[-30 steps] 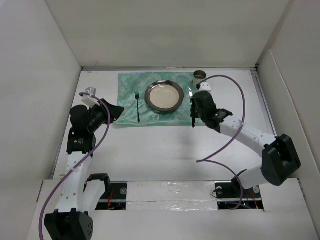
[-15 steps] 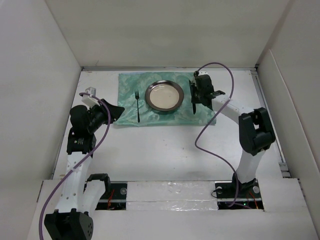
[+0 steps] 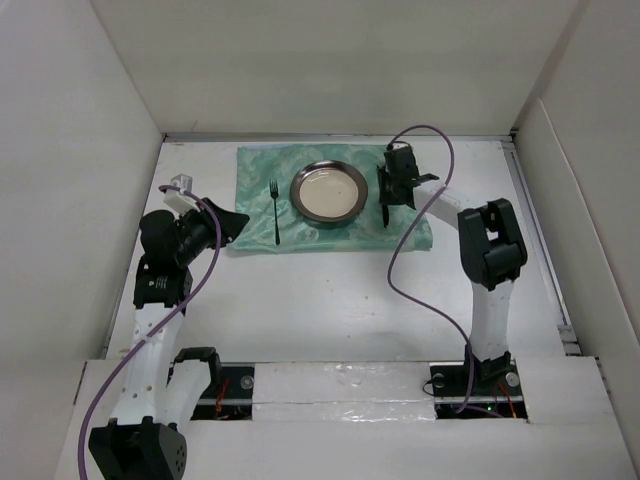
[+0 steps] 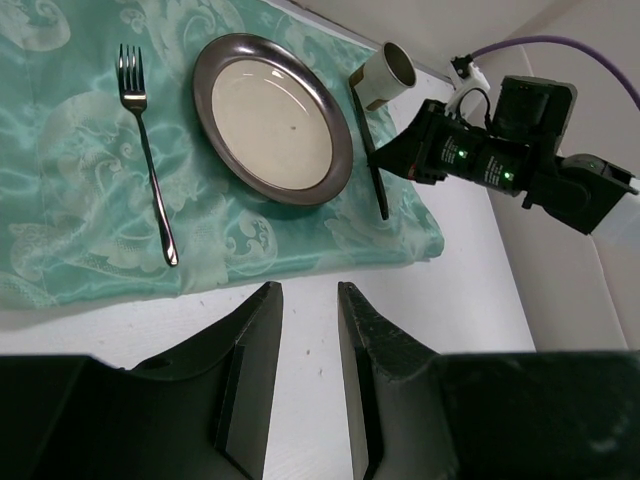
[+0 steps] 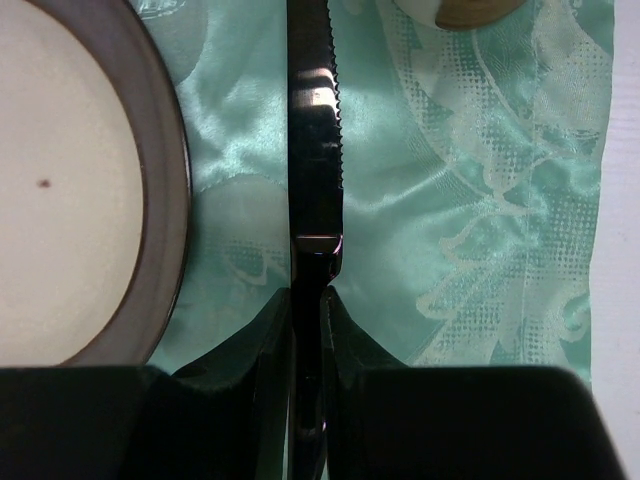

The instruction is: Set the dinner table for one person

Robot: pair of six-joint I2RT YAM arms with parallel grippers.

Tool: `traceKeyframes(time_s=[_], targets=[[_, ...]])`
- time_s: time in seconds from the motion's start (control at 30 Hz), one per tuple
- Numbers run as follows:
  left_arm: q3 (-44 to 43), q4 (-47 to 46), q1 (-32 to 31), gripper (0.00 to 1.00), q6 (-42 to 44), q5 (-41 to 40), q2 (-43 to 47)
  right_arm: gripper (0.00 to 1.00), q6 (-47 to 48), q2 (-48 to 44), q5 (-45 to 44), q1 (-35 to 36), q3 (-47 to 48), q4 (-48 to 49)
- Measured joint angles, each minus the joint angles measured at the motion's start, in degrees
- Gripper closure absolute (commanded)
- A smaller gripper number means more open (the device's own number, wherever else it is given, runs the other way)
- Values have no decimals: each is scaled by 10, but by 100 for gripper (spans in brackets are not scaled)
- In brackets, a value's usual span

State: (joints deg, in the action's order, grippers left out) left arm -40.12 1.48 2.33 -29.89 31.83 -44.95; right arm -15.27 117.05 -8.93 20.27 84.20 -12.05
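Note:
The dark serrated knife already lines up opposite the fork. My right gripper should next lower the knife onto the mat (image 3: 258,175) beside the plate and let go of the knife's handle.
The white dinner table (image 3: 330,300) carries a green cloth mat (image 3: 258,175) with a metal plate (image 3: 328,190) in the middle and a fork (image 3: 275,212) left of it. My right gripper (image 3: 386,192) is shut on the handle of a dark serrated knife (image 5: 315,130), held low over the mat just right of the plate (image 5: 70,190), blade pointing to the back. The knife also shows in the left wrist view (image 4: 372,160). My left gripper (image 4: 308,290) is open and empty over the bare table near the mat's front left corner (image 3: 236,222).
A small metal cup (image 4: 384,72) stands upright at the mat's back right corner, by the knife tip; its rim shows in the right wrist view (image 5: 470,10). White walls enclose the table on three sides. A purple cable (image 3: 425,215) loops over the right arm.
My right arm has reached out and its wrist has moved toward the back with the knife, which stays right of the plate. The left arm has not moved.

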Motion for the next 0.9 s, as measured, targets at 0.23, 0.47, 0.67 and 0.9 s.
traceKeyframes(time_s=[0.23,0.47,0.67,0.9], targets=[[0,0,0,74,0,1,-2,82,-2,44,-4,-4,35,-17],[0,0,0,65,0,0,-3,54,-8,33,-14,-4,25,-25],[0,0,0,55,0,-3,-3,32,-10,-96,-14,2,-39,-30],[0,0,0,49,1,-7,0,0,-19,-392,-41,44,-136,10]])
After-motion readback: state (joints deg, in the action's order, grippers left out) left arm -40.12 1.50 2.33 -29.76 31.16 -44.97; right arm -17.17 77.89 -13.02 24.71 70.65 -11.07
